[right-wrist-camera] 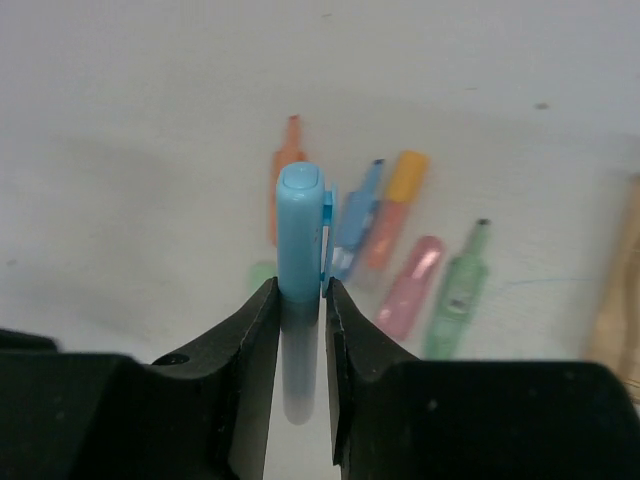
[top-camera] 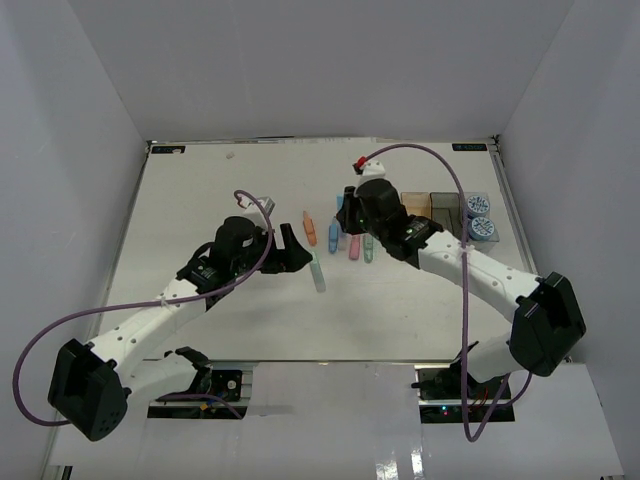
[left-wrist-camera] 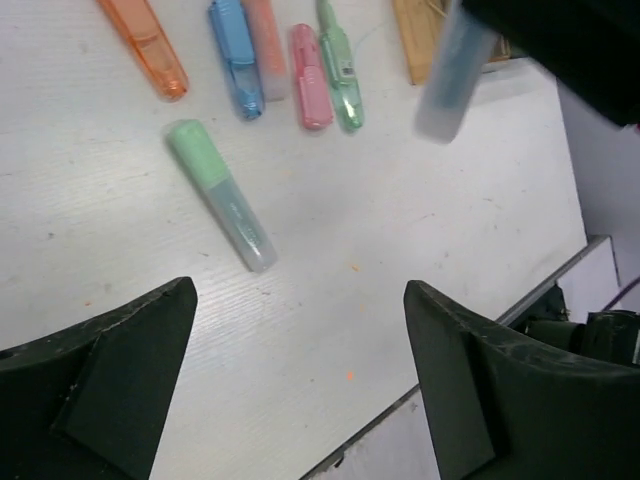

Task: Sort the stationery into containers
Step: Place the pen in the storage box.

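My right gripper needs to carry the light blue marker (right-wrist-camera: 300, 232) past the amber bin first, to get it down over the grey bin (top-camera: 443, 205).
My right gripper (top-camera: 347, 208) is shut on a light blue marker (right-wrist-camera: 300, 232) and holds it above the table, left of the amber bin (top-camera: 415, 205). That marker also shows at the top right of the left wrist view (left-wrist-camera: 452, 72). On the table below lie an orange marker (top-camera: 309, 229), a blue one (top-camera: 333, 238), a pink one (top-camera: 354, 248) and a green one (top-camera: 368, 247). A mint marker (left-wrist-camera: 218, 193) lies apart, nearer my left gripper (top-camera: 291, 248), which is open and empty. The grey bin (top-camera: 443, 205) and clear bin (top-camera: 478, 217) follow in a row. Two patterned tubs (top-camera: 481, 228) sit in the clear bin.
A peach-orange marker (left-wrist-camera: 266, 45) lies between the blue and pink ones. White walls enclose the table on three sides. The table's near edge (left-wrist-camera: 500, 320) runs well in front of my left gripper (left-wrist-camera: 300, 330).
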